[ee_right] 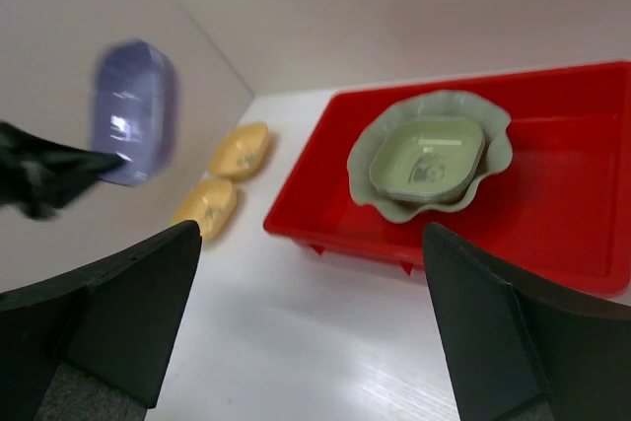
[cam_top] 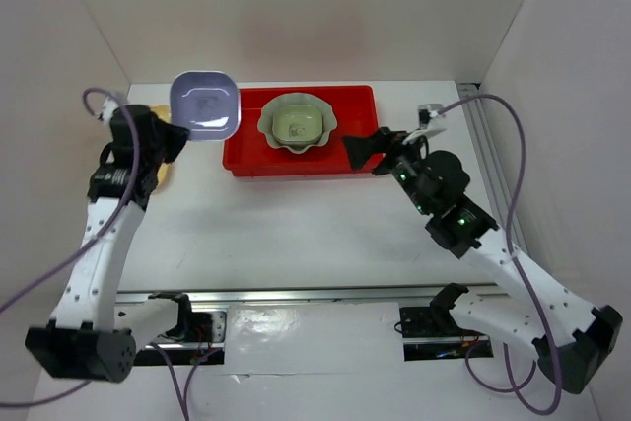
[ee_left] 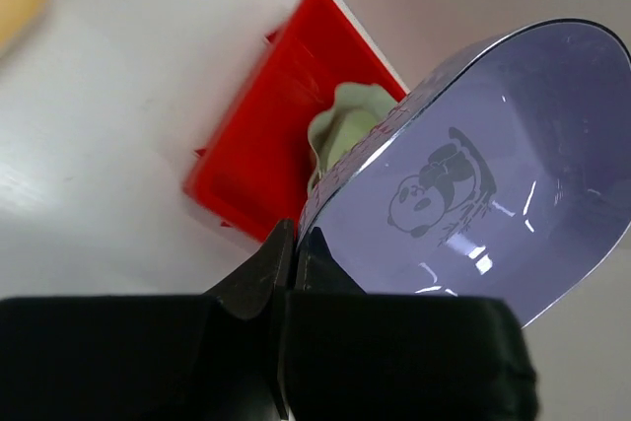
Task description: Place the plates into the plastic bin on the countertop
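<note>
My left gripper carries the lavender plate across above the uncovered olive green dish in the bin next, then down toward that dish, then releases it.
My left gripper (cam_top: 180, 135) is shut on the rim of the lavender panda plate (cam_top: 205, 105) and holds it in the air at the red bin's (cam_top: 251, 157) left end. The left wrist view shows the jaws (ee_left: 294, 244) pinching the plate's edge (ee_left: 473, 175) above the bin (ee_left: 261, 135). The pale green scalloped dish (cam_top: 279, 137) lies in the bin with the olive green dish (cam_top: 298, 123) nested in it; both show in the right wrist view (ee_right: 394, 199), (ee_right: 429, 160). My right gripper (cam_top: 363, 150) is open and empty at the bin's right front corner.
Two yellowish small dishes (ee_right: 240, 150), (ee_right: 205, 206) lie on the white countertop left of the bin (ee_right: 572, 204), mostly hidden under my left arm in the top view (cam_top: 166, 175). White walls close in the left, back and right sides.
</note>
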Motion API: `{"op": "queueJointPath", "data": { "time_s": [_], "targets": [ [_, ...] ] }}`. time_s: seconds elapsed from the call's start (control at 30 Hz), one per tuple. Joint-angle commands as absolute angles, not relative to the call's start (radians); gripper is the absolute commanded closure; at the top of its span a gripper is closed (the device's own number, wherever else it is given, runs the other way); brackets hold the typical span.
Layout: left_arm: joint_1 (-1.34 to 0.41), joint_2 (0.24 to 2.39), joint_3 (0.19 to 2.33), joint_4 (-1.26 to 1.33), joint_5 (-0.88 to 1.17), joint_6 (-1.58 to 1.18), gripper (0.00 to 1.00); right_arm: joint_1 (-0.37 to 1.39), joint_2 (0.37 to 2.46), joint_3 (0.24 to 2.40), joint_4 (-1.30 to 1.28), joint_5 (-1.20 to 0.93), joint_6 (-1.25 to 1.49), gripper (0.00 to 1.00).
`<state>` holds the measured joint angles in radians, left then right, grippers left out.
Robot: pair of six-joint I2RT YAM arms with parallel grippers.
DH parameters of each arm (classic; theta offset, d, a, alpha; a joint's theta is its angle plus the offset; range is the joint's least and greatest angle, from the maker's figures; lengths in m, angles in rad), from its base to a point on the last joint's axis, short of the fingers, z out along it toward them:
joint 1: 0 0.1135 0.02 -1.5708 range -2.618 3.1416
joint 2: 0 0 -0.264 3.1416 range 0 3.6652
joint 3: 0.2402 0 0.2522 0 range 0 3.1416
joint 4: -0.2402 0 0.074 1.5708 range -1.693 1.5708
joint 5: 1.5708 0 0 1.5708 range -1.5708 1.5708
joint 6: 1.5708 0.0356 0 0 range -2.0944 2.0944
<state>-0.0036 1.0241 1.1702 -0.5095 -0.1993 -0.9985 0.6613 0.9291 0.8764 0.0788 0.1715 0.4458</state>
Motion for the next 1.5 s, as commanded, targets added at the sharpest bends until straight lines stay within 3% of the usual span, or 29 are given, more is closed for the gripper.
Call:
{"op": "queueJointPath", "data": {
  "time_s": [0.0, 0.2, 0.4, 0.8, 0.9, 1.1, 1.2, 1.23, 1.3, 1.37, 1.47],
  "targets": [
    [-0.09, 1.181, 1.227, -0.359, -0.141, -1.028, 1.0, 0.667, 0.832, 0.877, 0.057, 0.343, 0.489, 0.0],
    [-0.248, 1.615, 1.553, -0.382, -0.192, -1.037, 1.0, 0.676, 0.701, 0.868, 0.014, 0.43, 0.479, 0.0],
    [-0.268, 1.958, 1.862, -0.5, -0.183, -1.136, 1.0, 0.676, 0.687, 0.926, -0.095, 0.431, 0.46, 0.0],
    [-0.354, 2.166, 2.017, -0.594, -0.175, -1.258, 1.0, 0.676, 0.678, 0.956, -0.158, 0.43, 0.431, 0.0],
    [-0.364, 2.18, 2.028, -0.614, -0.184, -1.281, 0.89, 0.676, 0.669, 0.966, -0.17, 0.42, 0.431, 0.0],
    [-0.364, 2.171, 1.996, -0.614, -0.207, -1.29, 0.89, 0.676, 0.65, 0.957, -0.17, 0.42, 0.431, 0.0],
    [-0.364, 2.18, 2.005, -0.614, -0.207, -1.29, 0.78, 0.676, 0.65, 0.957, -0.17, 0.42, 0.431, 0.0],
    [-0.364, 2.19, 2.02, -0.624, -0.207, -1.29, 0.63, 0.676, 0.65, 0.957, -0.17, 0.42, 0.431, 0.0],
    [-0.364, 2.191, 2.02, -0.624, -0.207, -1.29, 0.47, 0.676, 0.65, 0.957, -0.17, 0.42, 0.431, 0.0],
    [-0.364, 2.191, 2.02, -0.633, -0.216, -1.29, 0.39, 0.676, 0.65, 0.957, -0.17, 0.42, 0.431, 0.0],
    [-0.364, 2.181, 2.02, -0.634, -0.216, -1.278, 0.38, 0.676, 0.65, 0.957, -0.17, 0.42, 0.431, 0.0]
  ]
}}
